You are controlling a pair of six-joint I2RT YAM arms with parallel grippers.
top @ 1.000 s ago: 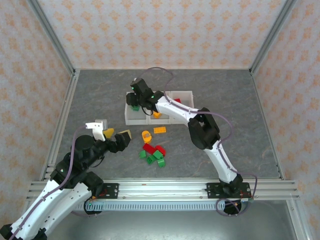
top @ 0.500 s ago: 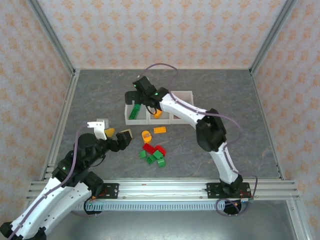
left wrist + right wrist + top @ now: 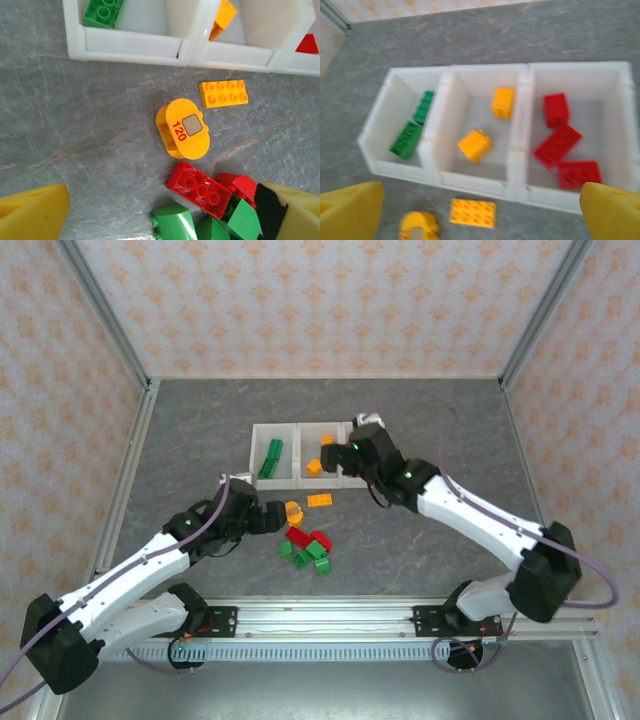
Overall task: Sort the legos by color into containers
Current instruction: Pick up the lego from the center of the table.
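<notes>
The middle bin holds orange legos, so I will next move my left gripper down and outward onto the orange rounded brick [image 3: 294, 514] [image 3: 185, 129], which is below and outward of its open fingers.
The containers [image 3: 300, 483] are three joined white bins. In the right wrist view the left bin [image 3: 376, 135] holds two green legos [image 3: 412, 132], the middle one two orange legos [image 3: 476, 145], the right one three red legos [image 3: 565, 145]. Loose legos lie in front: an orange rounded brick [image 3: 185, 129], a flat orange brick [image 3: 223, 93], two red bricks [image 3: 202, 189] and green ones [image 3: 175, 222]. My left gripper [image 3: 165, 220] is open, high over this pile [image 3: 305, 545], holding nothing. My right gripper [image 3: 480, 215] hangs open and empty above the bins' front edge.
Grey stone-patterned floor [image 3: 450, 440] is walled by patterned panels with metal rails [image 3: 130, 470] at the sides. The right arm [image 3: 470, 515] stretches diagonally across the right half. Bare floor lies left of the bins [image 3: 190, 440].
The right gripper opened, left a green brick in the left bin and swung right toward the right bin. The left arm reached in and is still high above the loose pile.
</notes>
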